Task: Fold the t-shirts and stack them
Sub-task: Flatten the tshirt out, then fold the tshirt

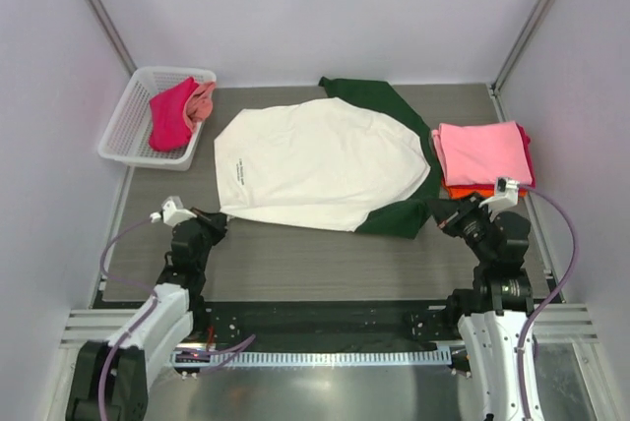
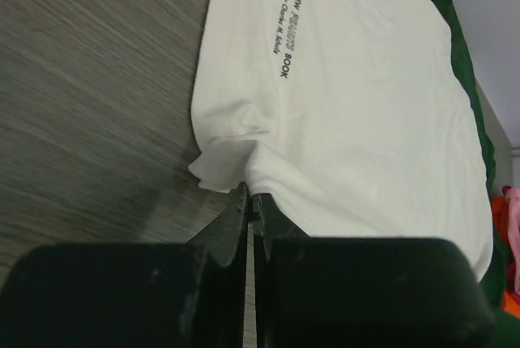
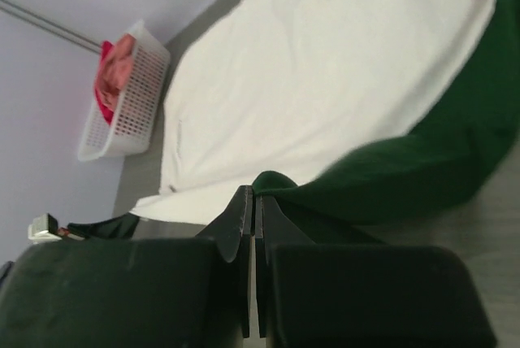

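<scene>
The shirt still lies spread and the far green sleeve (image 1: 382,103) lies outward of my right gripper. The right gripper carries the near sleeve outward to it next and releases.
The cream t-shirt (image 1: 315,160) with dark green sleeves lies spread flat in the middle of the table, small black print near its left edge (image 2: 283,35). My left gripper (image 1: 219,220) is shut on its near left hem corner, where the cloth puckers at the fingertips (image 2: 249,193). My right gripper (image 1: 438,212) is shut on the near green sleeve (image 3: 422,161), with a green fold bunched at its tips (image 3: 253,193). A folded stack with a pink t-shirt (image 1: 482,152) on top and an orange one (image 1: 461,190) beneath sits at the right.
A white mesh basket (image 1: 128,136) at the far left holds a magenta shirt (image 1: 169,116) and a paler pink one (image 1: 204,98). The basket (image 3: 134,104) also shows in the right wrist view. Grey walls close in the table on three sides.
</scene>
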Robot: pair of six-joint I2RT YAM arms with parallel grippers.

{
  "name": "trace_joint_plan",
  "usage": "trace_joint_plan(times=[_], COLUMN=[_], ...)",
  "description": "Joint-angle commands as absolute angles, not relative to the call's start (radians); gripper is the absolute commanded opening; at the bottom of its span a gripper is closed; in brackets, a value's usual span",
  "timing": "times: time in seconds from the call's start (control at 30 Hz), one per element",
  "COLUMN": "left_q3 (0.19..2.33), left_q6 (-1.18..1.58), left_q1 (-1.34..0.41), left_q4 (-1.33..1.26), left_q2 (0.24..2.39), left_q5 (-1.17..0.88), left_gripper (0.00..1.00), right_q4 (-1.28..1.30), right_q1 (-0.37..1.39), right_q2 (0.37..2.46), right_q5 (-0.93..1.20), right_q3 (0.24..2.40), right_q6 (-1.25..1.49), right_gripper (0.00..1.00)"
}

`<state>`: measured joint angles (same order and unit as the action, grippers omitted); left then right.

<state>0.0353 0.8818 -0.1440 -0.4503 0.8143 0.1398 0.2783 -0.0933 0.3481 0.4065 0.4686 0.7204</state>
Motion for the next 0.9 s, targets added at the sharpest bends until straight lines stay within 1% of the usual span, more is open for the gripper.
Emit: trace_joint_plan(times=[0.0, 0.07, 0.13, 0.23, 0.3, 0.43, 0.47, 0.57, 0.7, 0.87], left_q3=[0.017, 0.011, 0.017, 0.032, 0.043, 0.155, 0.226, 0.360, 0.449, 0.557], left_q6=[0.953, 0.977, 0.983, 0.954, 0.921, 0.806, 0.787, 0.778, 0.804, 0.793], left_q1=[-0.143, -0.143, -0.143, -0.143, -0.143, -0.143, -0.143, -0.144, -0.144, -0.144], left_q4=[-0.289, -0.214, -0.123, -0.057, -0.057, -0.063, -0.045, 0.026, 0.058, 0.097], left_q2=[0.628, 0.540, 0.439, 0.376, 0.383, 0.546, 0.649, 0.826, 0.995, 1.150], left_q5=[0.290, 0.314, 0.333, 0.344, 0.330, 0.272, 0.259, 0.235, 0.216, 0.199], left_gripper=[0.00, 0.00, 0.00, 0.00, 0.00, 0.00, 0.00, 0.00, 0.00, 0.00], right_q4=[0.440, 0.466, 0.476, 0.448, 0.413, 0.319, 0.310, 0.295, 0.279, 0.287], right_q1=[-0.095, -0.095, -0.095, -0.095, -0.095, -0.089, -0.083, -0.057, -0.023, 0.000], right_q2=[0.269, 0.288, 0.365, 0.477, 0.530, 0.669, 0.728, 0.836, 0.961, 1.103], right_q5=[0.334, 0.327, 0.308, 0.291, 0.288, 0.298, 0.290, 0.243, 0.184, 0.129], right_q3=[0.455, 0.475, 0.528, 0.580, 0.592, 0.626, 0.640, 0.713, 0.849, 0.994], right_q6=[0.677, 0.660, 0.629, 0.591, 0.588, 0.597, 0.598, 0.580, 0.565, 0.528], right_gripper=[0.01, 0.01, 0.01, 0.01, 0.01, 0.01, 0.01, 0.01, 0.01, 0.01])
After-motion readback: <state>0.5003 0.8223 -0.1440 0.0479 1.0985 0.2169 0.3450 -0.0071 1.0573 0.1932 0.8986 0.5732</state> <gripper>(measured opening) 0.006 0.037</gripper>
